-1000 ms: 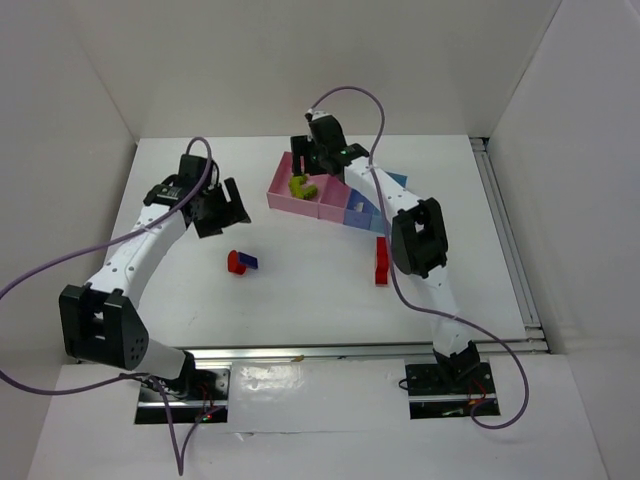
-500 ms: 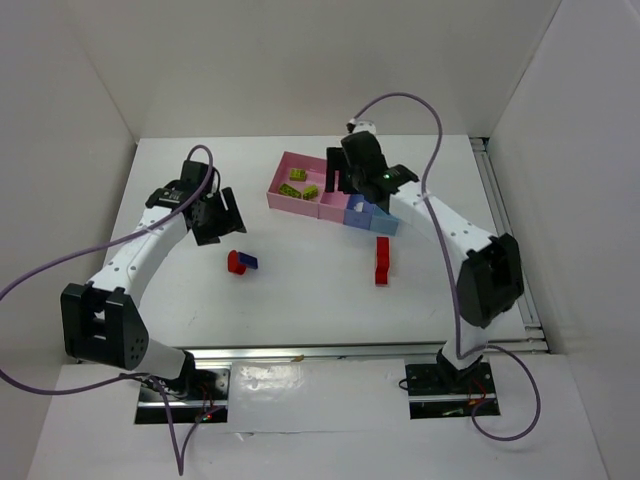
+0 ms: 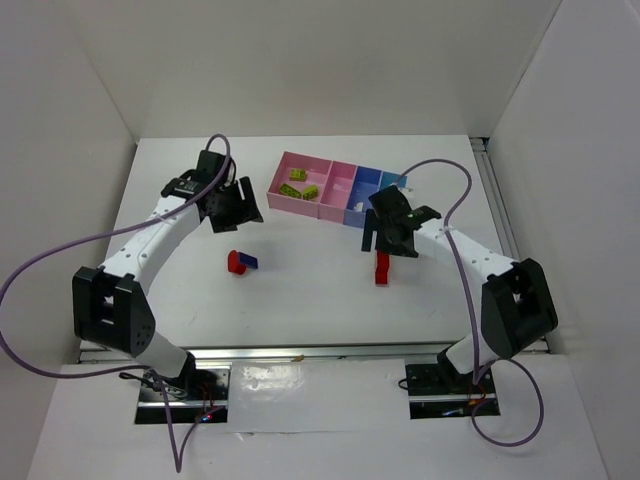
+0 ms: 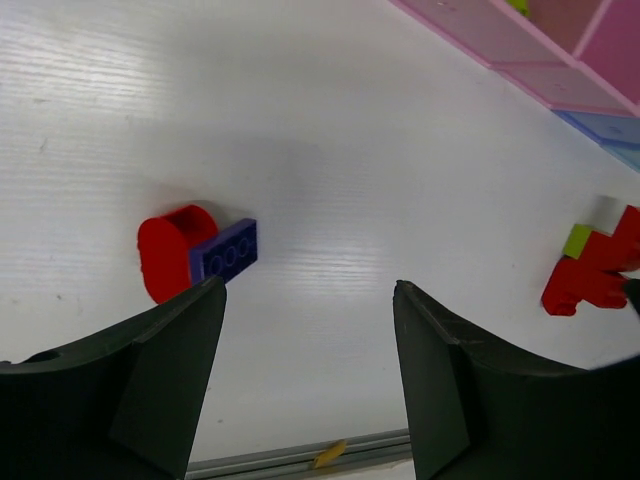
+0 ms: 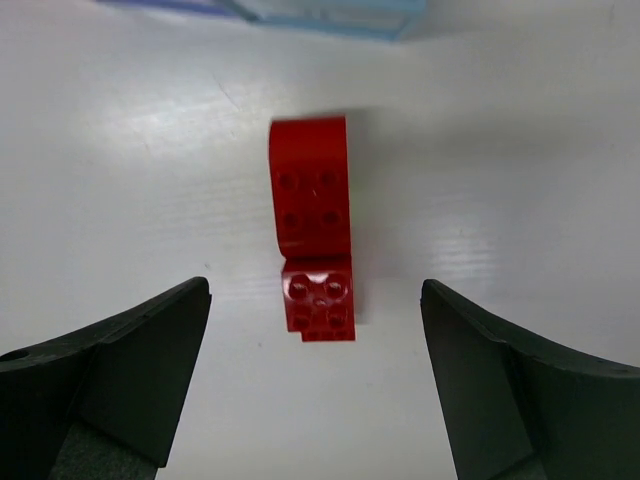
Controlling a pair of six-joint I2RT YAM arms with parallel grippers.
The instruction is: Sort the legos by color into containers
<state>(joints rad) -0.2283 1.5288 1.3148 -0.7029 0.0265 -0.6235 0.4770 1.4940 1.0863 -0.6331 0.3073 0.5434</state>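
The studded near block point(image 3: 381, 279) point(image 5: 319, 302) of the red stack is already between the open fingers of my right gripper, so next I will lower that gripper onto it and close across it.
The containers point(image 3: 352, 178) stand at the back: a large pink bin point(image 3: 285, 196) holds three lime-green legos point(image 3: 299, 182), with small pink, blue and light-blue compartments to its right. A red lego stack point(image 3: 381, 268) lies in front of them. My right gripper point(image 3: 386, 245) is open just above it, and the stack point(image 5: 312, 235) lies between the open fingers in the right wrist view point(image 5: 314, 290). A red round piece joined to a dark blue lego point(image 3: 241, 262) lies mid-table. My left gripper point(image 3: 238, 210) is open and empty behind it; the pair point(image 4: 195, 252) shows by the left finger.
In the left wrist view, the red stack point(image 4: 598, 272) at the right carries a lime-green piece point(image 4: 577, 240). The bins' front edge point(image 5: 320, 15) is just beyond the red stack. White walls enclose the table; a metal rail point(image 3: 510, 240) runs along its right side.
My right gripper has left the large pink bin, where lime-green legos now lie, and moved forward to above the red stack. My left gripper has shifted right, toward the bins.
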